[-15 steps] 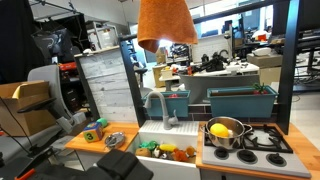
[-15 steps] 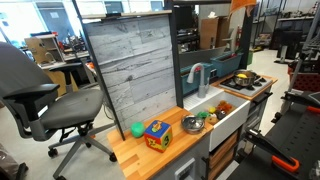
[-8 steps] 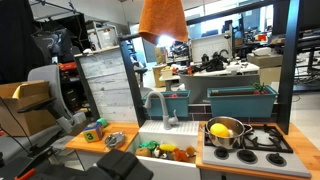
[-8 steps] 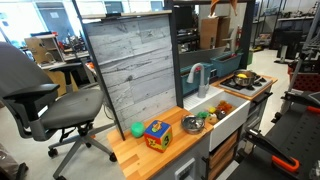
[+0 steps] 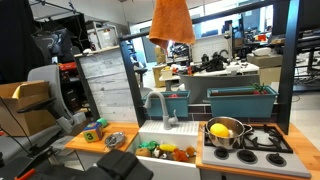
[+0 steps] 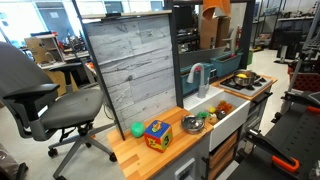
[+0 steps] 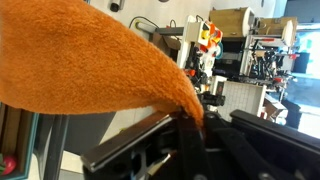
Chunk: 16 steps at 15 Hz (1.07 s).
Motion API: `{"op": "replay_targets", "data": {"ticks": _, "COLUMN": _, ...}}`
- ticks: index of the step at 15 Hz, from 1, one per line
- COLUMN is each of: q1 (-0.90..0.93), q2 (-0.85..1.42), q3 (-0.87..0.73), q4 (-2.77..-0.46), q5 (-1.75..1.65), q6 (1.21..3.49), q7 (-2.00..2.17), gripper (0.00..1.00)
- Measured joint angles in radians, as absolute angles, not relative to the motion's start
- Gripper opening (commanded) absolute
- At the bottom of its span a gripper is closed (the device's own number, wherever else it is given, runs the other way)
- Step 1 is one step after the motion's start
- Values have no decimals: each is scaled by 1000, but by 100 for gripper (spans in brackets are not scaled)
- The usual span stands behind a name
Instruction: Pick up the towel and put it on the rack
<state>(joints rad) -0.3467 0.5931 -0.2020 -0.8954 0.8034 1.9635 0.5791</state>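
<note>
The gripper lowers over the dark bar above the sink and releases the fold next, since the bar lies below and the towel's end already hangs past it.
An orange towel hangs from above the top edge in an exterior view, high over the toy kitchen's sink. In an exterior view only its lower end shows at the top edge. The gripper itself is out of frame in both exterior views. In the wrist view the towel fills the upper left and runs down into the black jaws of my gripper, which are shut on it. No rack can be told apart in these views.
Below stands a toy kitchen: grey faucet, sink with toy food, a pot with a yellow item on the stove, two teal bins, a wooden counter with toys, a grey plank panel and an office chair.
The hanging towel has moved to the right and slightly up in one exterior view. In the other exterior view more of its lower end now shows at the top edge.
</note>
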Motion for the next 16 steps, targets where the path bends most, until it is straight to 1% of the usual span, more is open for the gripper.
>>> {"op": "replay_targets", "data": {"ticks": 11, "q1": -355, "q2": 843, "q3": -220, "q4": -696, "q5": 763, "q6": 1962, "q7": 703, "gripper": 1}}
{"op": "replay_targets", "data": {"ticks": 16, "q1": -368, "q2": 917, "q3": -220, "q4": -622, "q5": 706, "q6": 1961, "q7": 771, "gripper": 1}}
